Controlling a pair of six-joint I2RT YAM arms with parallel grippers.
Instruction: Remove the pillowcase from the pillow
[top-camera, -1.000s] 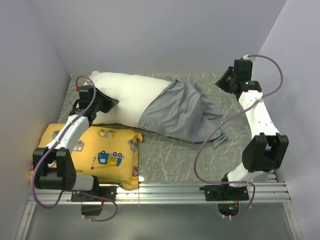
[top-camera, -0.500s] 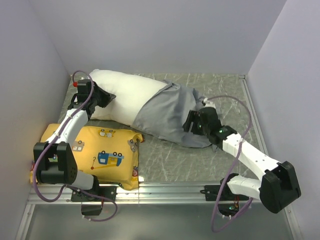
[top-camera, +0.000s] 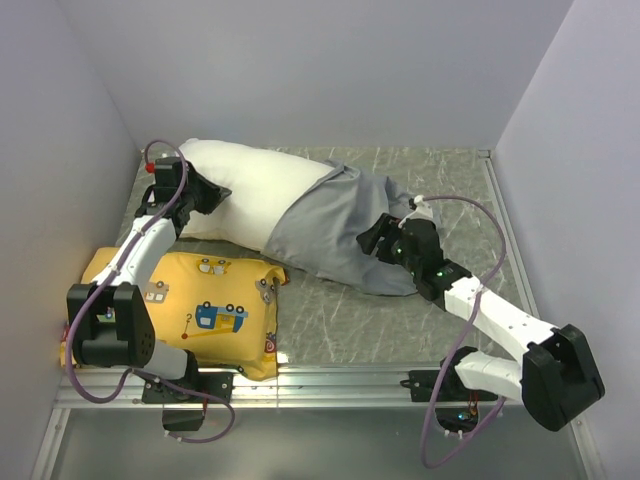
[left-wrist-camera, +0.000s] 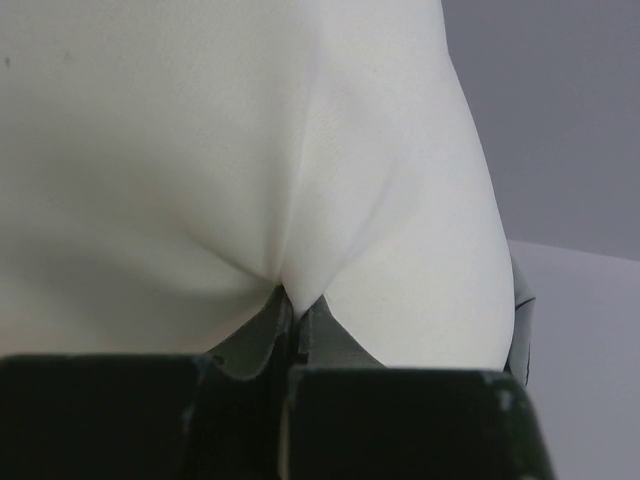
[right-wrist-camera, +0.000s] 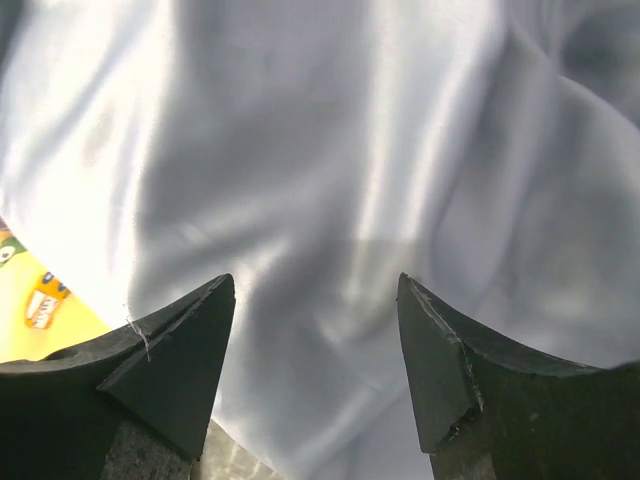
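My right gripper lowers onto the pillowcase's grey fabric just below its open fingers next and pinches it, since my left gripper holds the pillow.
The white pillow lies across the back of the table, its right part inside the grey pillowcase. My left gripper is shut on a pinch of the pillow's bare left end, which fills the left wrist view. My right gripper is open, low over the pillowcase's right half. In the right wrist view the grey fabric fills the gap between the two fingertips.
A yellow cushion with vehicle prints lies at the front left, also just visible in the right wrist view. Grey walls close in on the left, back and right. A metal rail runs along the front edge.
My right arm has swung from the back right corner down onto the pillowcase, then shifted slightly left. The left gripper moved a little toward the back with the pillow's end.
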